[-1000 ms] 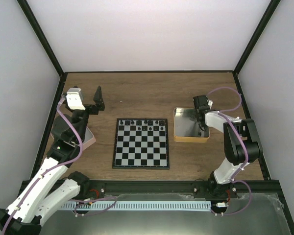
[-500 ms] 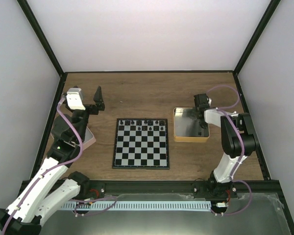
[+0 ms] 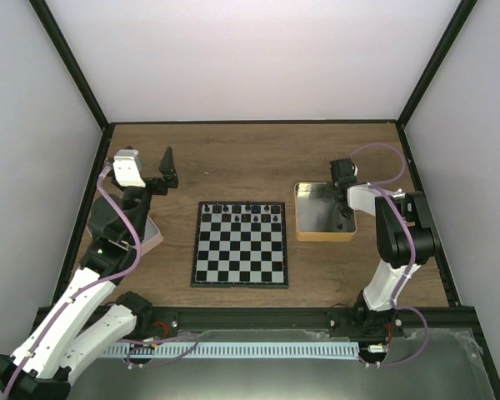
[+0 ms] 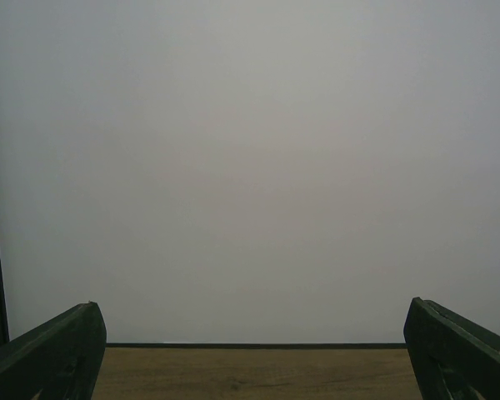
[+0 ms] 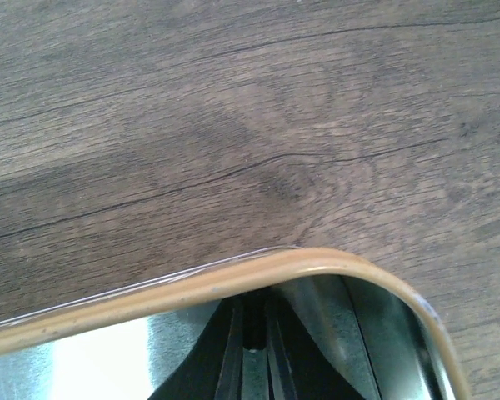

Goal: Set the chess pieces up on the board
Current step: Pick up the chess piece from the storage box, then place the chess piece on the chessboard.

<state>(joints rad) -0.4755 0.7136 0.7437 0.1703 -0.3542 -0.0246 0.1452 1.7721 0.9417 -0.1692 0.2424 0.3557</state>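
Observation:
The near squares on the board (image 3: 239,250) stand empty. The dark piece rises out of the tin in my right gripper next, crosses and comes down for release there.
The board (image 3: 239,250) lies flat in the middle of the table. Several tiny black chess pieces (image 3: 243,208) stand on its two far rows. My left gripper (image 3: 168,169) is raised over the far left of the table, away from the board. In the left wrist view it (image 4: 252,302) is wide open and empty, facing the back wall. My right gripper (image 3: 347,219) reaches down into the tan-sided tin (image 3: 325,237). In the right wrist view its fingers (image 5: 252,312) stand close together just inside the tin's rim (image 5: 233,279), with a small dark piece between the tips.
A pink tray (image 3: 152,236) lies at the left, partly under my left arm. Black frame posts and pale walls close in the table on three sides. Bare wooden table (image 5: 233,108) shows beyond the tin's corner.
My right arm's elbow has swung a little to the left and its wrist has shifted slightly farther back over the tin. The left arm and the board have not moved.

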